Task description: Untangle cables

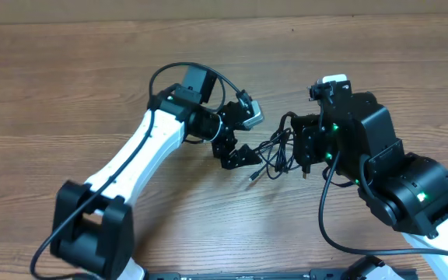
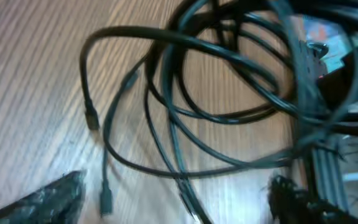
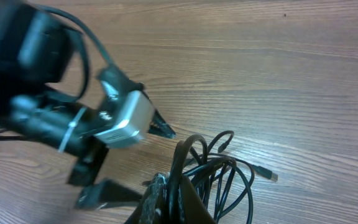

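Observation:
My right gripper moves away from the left gripper, toward the right in the overhead view, and opens next, since the loops sit bunched between both grippers.
The cables (image 1: 277, 152) are a tangle of thin black cords hanging above the wood table from my right gripper. My right gripper (image 1: 305, 155) is shut on the right side of the bundle. In the right wrist view the strands rise between its fingers (image 3: 173, 202), loops (image 3: 229, 177) spread out to the right, and one silver-tipped plug (image 3: 271, 176) lies free. My left gripper (image 1: 242, 155) is open at the left edge of the tangle. In the left wrist view the loops (image 2: 216, 93) fill the frame. One strand runs between the open fingers (image 2: 173, 208), and two small plugs (image 2: 106, 200) lie near the left finger.
The wooden table (image 1: 68, 70) extends on all sides. The left arm's camera housing (image 3: 126, 118) and fingers sit close to the left of the right gripper. The right arm's body (image 1: 411, 187) stands at the right.

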You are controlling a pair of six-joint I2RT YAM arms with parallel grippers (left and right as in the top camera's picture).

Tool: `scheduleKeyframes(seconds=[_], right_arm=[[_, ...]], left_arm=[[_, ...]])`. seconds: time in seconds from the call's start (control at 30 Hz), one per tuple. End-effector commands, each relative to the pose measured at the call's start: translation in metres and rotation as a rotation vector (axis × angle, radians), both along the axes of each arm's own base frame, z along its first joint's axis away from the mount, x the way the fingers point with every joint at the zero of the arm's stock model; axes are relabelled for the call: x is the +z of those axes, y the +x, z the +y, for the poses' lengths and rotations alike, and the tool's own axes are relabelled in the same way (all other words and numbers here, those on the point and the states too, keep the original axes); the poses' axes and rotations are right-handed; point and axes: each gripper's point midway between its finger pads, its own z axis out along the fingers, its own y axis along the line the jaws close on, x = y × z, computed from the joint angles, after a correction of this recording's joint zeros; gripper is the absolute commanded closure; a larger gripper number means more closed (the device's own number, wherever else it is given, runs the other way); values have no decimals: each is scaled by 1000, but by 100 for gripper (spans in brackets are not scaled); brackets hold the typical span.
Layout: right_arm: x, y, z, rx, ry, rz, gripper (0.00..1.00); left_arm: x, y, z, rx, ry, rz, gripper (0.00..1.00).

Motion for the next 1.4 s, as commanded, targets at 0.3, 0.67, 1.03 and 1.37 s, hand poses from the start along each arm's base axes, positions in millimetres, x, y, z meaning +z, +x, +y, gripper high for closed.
scheduleKeyframes(seconds=[0.3,0.67,1.03,1.37], right_arm=[[8,1,-10,-34,-28,-24,96],[-11,1,-84,-423,-234,11,96],[-3,-21,-182,-918,-373,-22,96],[-9,-37,-234,-1139,-373,52,96]], left_arm=[[39,55,15,266,-4,-32,96],[153,96,212,955,159,-284,96],[176,61,321,1311,174,-235,96],[175,61,321,1314,177,-231,96]])
